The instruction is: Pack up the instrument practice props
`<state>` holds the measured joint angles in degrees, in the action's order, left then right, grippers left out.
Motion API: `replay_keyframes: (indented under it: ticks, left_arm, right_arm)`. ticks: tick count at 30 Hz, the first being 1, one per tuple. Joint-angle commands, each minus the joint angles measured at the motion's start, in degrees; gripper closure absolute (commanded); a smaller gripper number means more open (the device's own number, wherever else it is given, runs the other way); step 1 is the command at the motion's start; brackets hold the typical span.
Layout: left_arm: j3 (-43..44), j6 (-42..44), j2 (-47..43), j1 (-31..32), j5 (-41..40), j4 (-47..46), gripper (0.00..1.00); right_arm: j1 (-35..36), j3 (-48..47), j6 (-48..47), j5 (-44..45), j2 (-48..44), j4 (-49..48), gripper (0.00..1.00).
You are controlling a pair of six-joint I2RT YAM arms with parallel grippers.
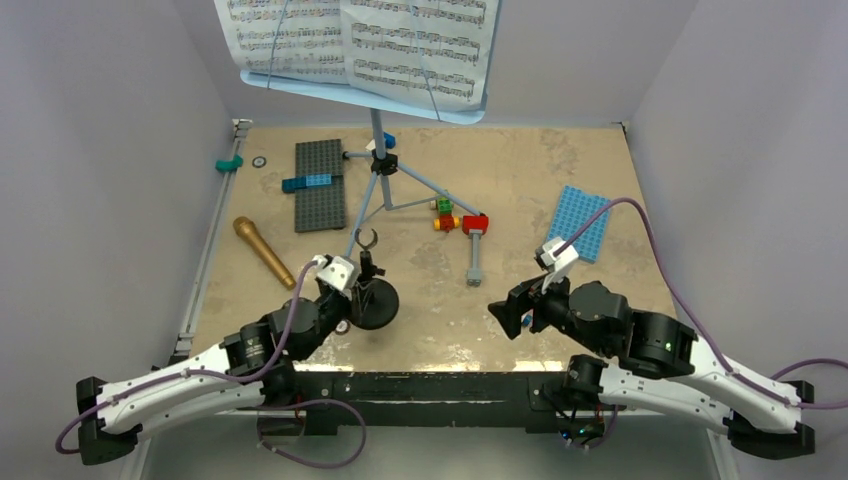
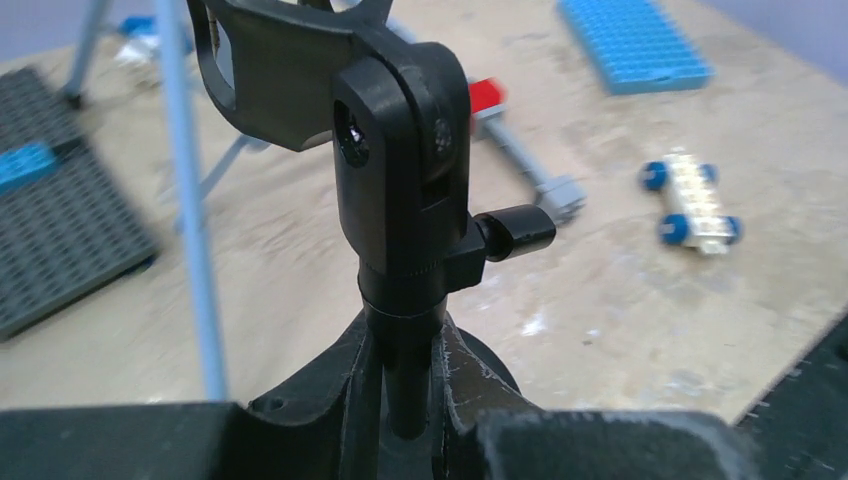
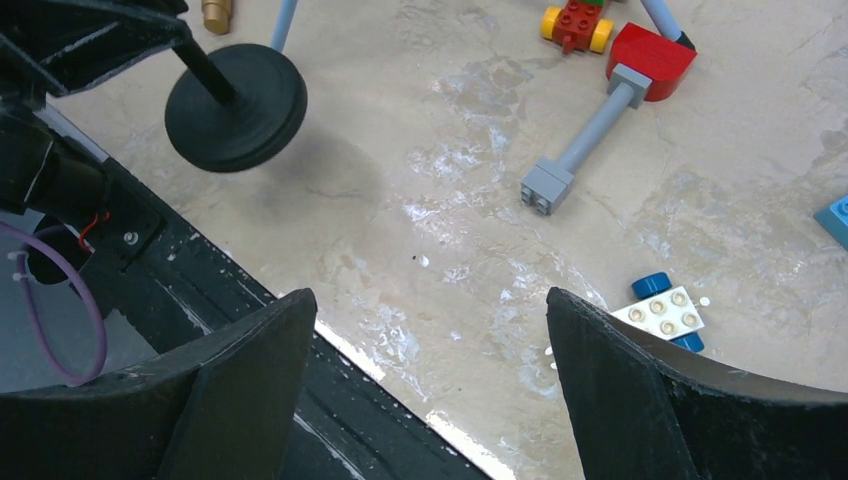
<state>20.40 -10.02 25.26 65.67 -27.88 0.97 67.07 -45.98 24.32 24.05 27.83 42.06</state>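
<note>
The stand goes outward past the toy microphone and down to the tabletop (image 1: 277,210) beside the grey baseplate next, where my left gripper releases it, because that spot is clear.
The light-blue tripod music stand (image 1: 379,160) stands at the back of the table and holds white sheet-music pages (image 1: 360,40). The gold-brown toy microphone (image 1: 263,252) lies at the left. My left gripper (image 1: 358,287) is shut on the pole of the small black mic stand (image 1: 372,303). In the left wrist view the pole (image 2: 410,390) sits between the fingers of that gripper (image 2: 408,350), with the clip head (image 2: 400,150) above. In the right wrist view the stand's round base (image 3: 235,105) hangs tilted above its shadow. My right gripper (image 1: 505,315) is open and empty, and in its own view (image 3: 430,300) hovers over the front edge.
A grey baseplate (image 1: 319,185) with blue bricks lies at the back left and a blue baseplate (image 1: 580,222) at the right. A red brick with a grey axle (image 1: 475,245) and small coloured bricks (image 1: 443,212) lie mid-table. A white wheeled brick (image 3: 665,315) is near my right gripper.
</note>
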Motion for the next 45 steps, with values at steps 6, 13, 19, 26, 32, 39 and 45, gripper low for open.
replay_keyframes:
  ticks: [6,13,19,26,32,39,45]
  left_arm:
    - [11.4,-12.9,2.2,-16.6,-8.1,19.6,1.0]
    - [17.9,-11.1,3.5,-27.3,-9.6,22.7,1.0]
    - [18.3,-9.3,10.2,-45.9,-1.7,13.5,1.0]
    - [19.8,-9.8,24.9,-64.6,7.1,-5.3,1.0]
    - [25.4,-6.3,39.9,-68.2,8.3,-15.9,1.0]
    - [29.6,-0.9,52.5,-71.7,9.5,-24.3,1.0]
    - [30.5,0.8,60.0,-73.7,12.9,-30.5,1.0]
  right_arm:
    - [0.0,-0.1,-2.2,-2.0,1.4,-4.9,0.1]
    - [0.0,0.2,-3.0,-2.0,-0.4,-4.7,0.11]
    - [0.0,1.2,-3.9,-3.2,0.0,-6.8,0.11]
    - [0.0,2.6,-4.5,-5.5,0.0,-9.2,0.1]
    - [-0.1,4.1,-5.1,-7.9,2.0,-12.1,0.1]
    - [-0.1,5.5,-6.1,-9.1,2.7,-14.9,0.1]
    - [-0.1,4.6,-8.4,-8.4,4.4,-15.5,0.1]
